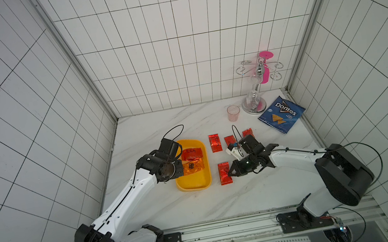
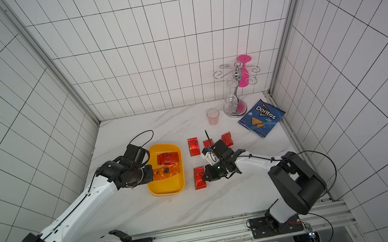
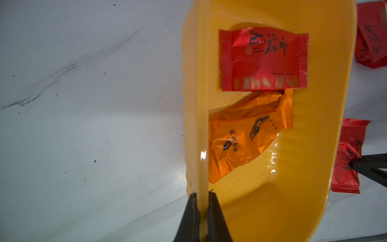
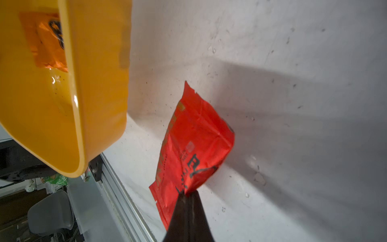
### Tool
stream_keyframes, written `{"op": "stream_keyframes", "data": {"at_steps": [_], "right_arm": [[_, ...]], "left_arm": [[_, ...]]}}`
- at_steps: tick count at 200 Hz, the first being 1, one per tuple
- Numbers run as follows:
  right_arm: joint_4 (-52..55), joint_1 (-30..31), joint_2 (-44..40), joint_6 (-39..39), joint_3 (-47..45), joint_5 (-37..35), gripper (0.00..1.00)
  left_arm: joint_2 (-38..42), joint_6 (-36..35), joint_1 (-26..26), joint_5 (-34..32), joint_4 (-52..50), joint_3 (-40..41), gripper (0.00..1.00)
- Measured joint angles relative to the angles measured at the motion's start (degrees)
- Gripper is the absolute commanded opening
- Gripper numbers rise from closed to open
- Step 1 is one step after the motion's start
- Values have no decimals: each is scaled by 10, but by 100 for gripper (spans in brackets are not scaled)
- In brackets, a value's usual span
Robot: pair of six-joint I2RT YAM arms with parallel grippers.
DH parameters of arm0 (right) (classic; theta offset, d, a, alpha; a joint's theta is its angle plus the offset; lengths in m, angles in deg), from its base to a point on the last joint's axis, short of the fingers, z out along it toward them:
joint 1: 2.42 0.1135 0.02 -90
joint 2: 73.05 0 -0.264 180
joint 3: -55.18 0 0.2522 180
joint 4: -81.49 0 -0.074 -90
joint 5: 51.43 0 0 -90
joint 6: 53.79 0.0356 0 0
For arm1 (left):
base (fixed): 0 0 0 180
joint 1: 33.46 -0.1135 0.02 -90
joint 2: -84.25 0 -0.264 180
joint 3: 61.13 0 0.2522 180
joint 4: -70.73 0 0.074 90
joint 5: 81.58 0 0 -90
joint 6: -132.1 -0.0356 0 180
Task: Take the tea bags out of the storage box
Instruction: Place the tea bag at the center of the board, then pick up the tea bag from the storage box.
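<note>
The robot next needs to lower the red tea bag in its right gripper onto the bare marble (image 4: 143, 163) beside the yellow storage box just below and let go of the tea bag's edge.
The yellow storage box (image 1: 193, 182) (image 2: 166, 187) sits left of the table's centre. Inside it lie a red tea bag (image 1: 192, 153) (image 3: 263, 60) and an orange tea bag (image 1: 197, 167) (image 3: 245, 142). My left gripper (image 3: 202, 193) (image 1: 178, 170) is shut on the box's left wall. Just right of the box, my right gripper (image 4: 187, 193) (image 1: 229, 174) is shut on the edge of another red tea bag (image 4: 192, 146) (image 1: 224, 174), lifting that edge. Three more red tea bags (image 1: 215, 143) (image 1: 229, 141) (image 1: 247, 133) lie on the marble behind it.
A pink translucent cup (image 1: 233, 112) stands at the back right, beside a chrome glass rack (image 1: 254, 101) holding a clear and a pink glass. A blue Doritos bag (image 1: 281, 115) lies by the right wall. A metal rail (image 1: 233, 230) runs along the front edge.
</note>
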Motion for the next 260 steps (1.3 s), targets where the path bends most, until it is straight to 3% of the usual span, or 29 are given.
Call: {"op": "stream_keyframes", "data": {"at_steps": [51,88,103,140,170,214,260], "right_arm": [[-12,6,35,-6,0,4,0],[-16,6,29,-10,-2,-2,36],[-8,6,13,-10,-4,-7,43],[49,6,-67,-21,6,-41,41],[78,16,-92,-35,69,-49,40],[74,84,-38,-108,186,-87,46],[66,129,54,-264,252,-168,54]], "left_arm": [[0,0,-1,1,0,0,0],[0,0,-1,3,0,0,0],[0,0,-1,5,0,0,0],[-1,0,-1,6,0,0,0],[-1,0,-1,9,0,0,0],[-1,-1,0,18,1,0,0],[-1,-1,0,22,1,0,0]]}}
